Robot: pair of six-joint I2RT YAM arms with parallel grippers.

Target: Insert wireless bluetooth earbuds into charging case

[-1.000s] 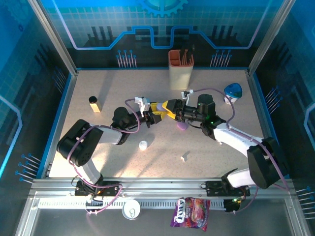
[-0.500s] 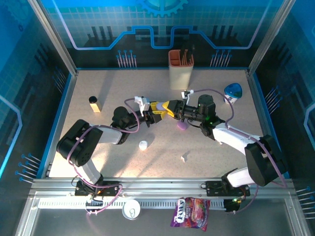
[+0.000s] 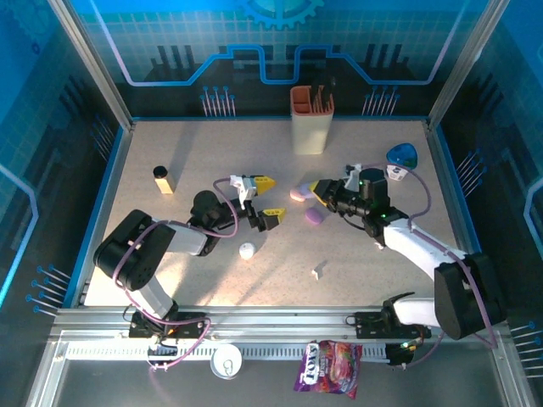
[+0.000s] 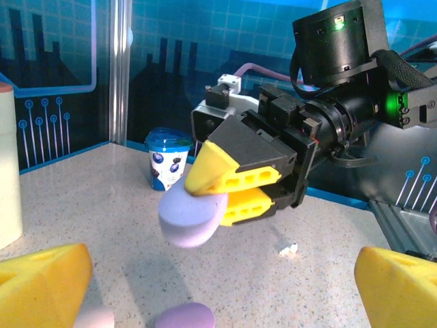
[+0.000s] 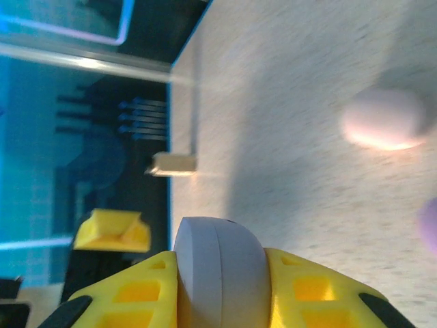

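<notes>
The robot's right gripper needs to move back and down next, to the bare tabletop (image 3: 342, 225) beside the purple case, and release the lilac case there, because that spot is below and back.
My right gripper (image 3: 319, 188) is shut on a pale lilac charging case (image 5: 218, 273) and holds it edgewise above the table, mid-table. The left wrist view shows that case (image 4: 191, 217) clamped in the right fingers (image 4: 235, 167). Just to the west, my left gripper (image 3: 266, 200) stands wide open and empty, its yellow fingertips (image 4: 48, 280) apart at the bottom corners of its own view. A pink case (image 3: 299, 194) and a purple case (image 3: 313, 216) lie on the table between the arms. One tiny white earbud (image 3: 319, 271) lies nearer the front, seen small in the left wrist view (image 4: 290, 249).
A white round case (image 3: 246, 250) lies in front of the left arm. An orange-rimmed holder (image 3: 311, 119) stands at the back, a blue cup (image 3: 402, 158) back right, a small black-capped bottle (image 3: 162, 179) at the left. A candy packet (image 3: 329, 367) lies outside the front rail.
The two grippers were together at the case. Now the left one has opened and drawn back left, and the right one has pulled away to the right with the lilac case.
</notes>
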